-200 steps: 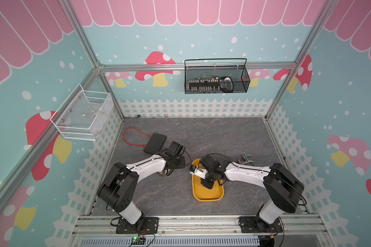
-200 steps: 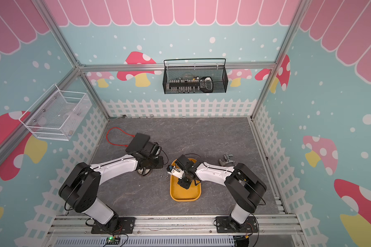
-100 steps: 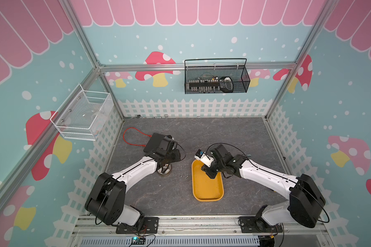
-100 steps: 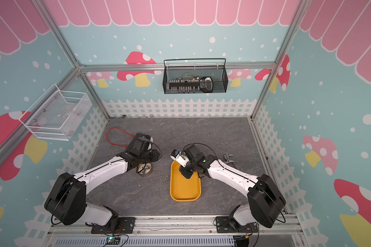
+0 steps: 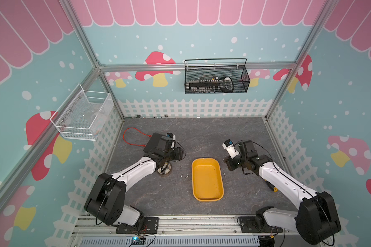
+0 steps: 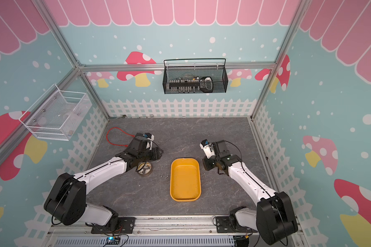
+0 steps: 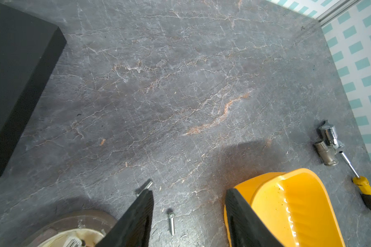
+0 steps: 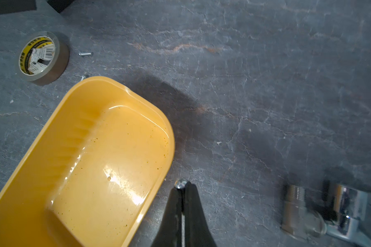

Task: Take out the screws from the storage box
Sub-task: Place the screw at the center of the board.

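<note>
My right gripper's shut fingers are already outside the box's rim, so next I should lower them toward the tabletop [image 8: 199, 182] beside the yellow storage box and release the screw there.
The yellow storage box [image 5: 207, 188] [image 6: 185, 188] lies on the grey table, and I see no screws inside it [image 8: 94, 160]. Three screws lie left of it [image 5: 181, 168] [image 5: 181, 175] [image 5: 186, 176] and one to its right [image 5: 224, 174]. My left gripper [image 7: 189, 193] [image 5: 177, 155] hovers open between the tape roll and the box [image 7: 298, 203], holding nothing. A loose screw [image 7: 171, 222] lies on the table below its fingers. My right gripper [image 8: 182, 188] [image 5: 229, 165] is just right of the box, shut on a screw [image 8: 181, 184] whose shiny head pokes out at the tips.
A tape roll [image 5: 164, 170] sits left of the box, with a black block [image 5: 153, 142] and a red cable [image 5: 129, 136] behind it. A metal valve [image 7: 328, 145] and a yellow-handled screwdriver [image 7: 362, 186] lie to the right. Wire baskets hang on the back wall [image 5: 216, 82] and the left wall [image 5: 81, 116].
My right gripper has risen out of the storage box and swung to its right side, still shut. The left arm has drawn back a little beside the tape roll.
</note>
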